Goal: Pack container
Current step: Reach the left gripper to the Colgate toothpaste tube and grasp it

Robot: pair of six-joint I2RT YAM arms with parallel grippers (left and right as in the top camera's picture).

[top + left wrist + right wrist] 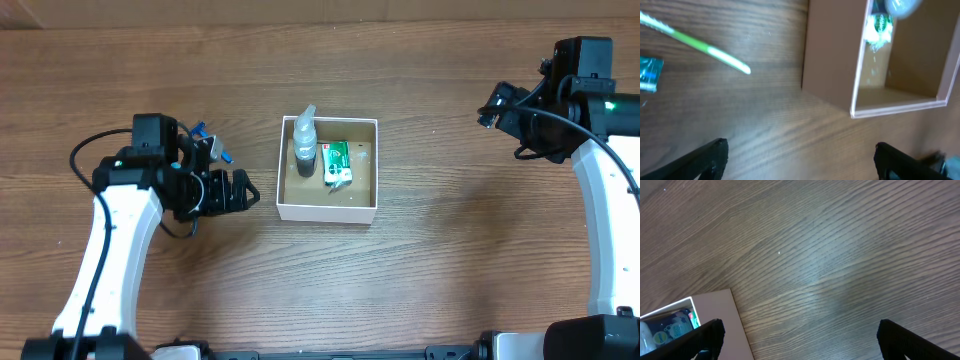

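The left gripper should next move outward and to its left in the wrist view, turn and lower onto the blue toothpaste tube's middle, as the tube's tail (657, 74) shows there.
The container (326, 212), a square white-walled box with a brown floor, sits mid-table. Inside stand a clear bottle with a dark body (305, 150) and a green packet (336, 163). My left gripper (240, 190) is open and empty, just left of the container and apart from it. In the left wrist view the jaws (800, 160) frame bare wood, with the container's wall (830, 65) ahead. My right gripper (495, 105) is open and empty, far to the right. In the right wrist view the jaws (800, 340) show the container's corner (715, 310) at lower left.
A green-and-white toothbrush (705, 47) and the tail of a blue toothpaste tube (650, 74) lie on the wood left of the container in the left wrist view. Small blue items (215, 150) show beside my left arm in the overhead view.
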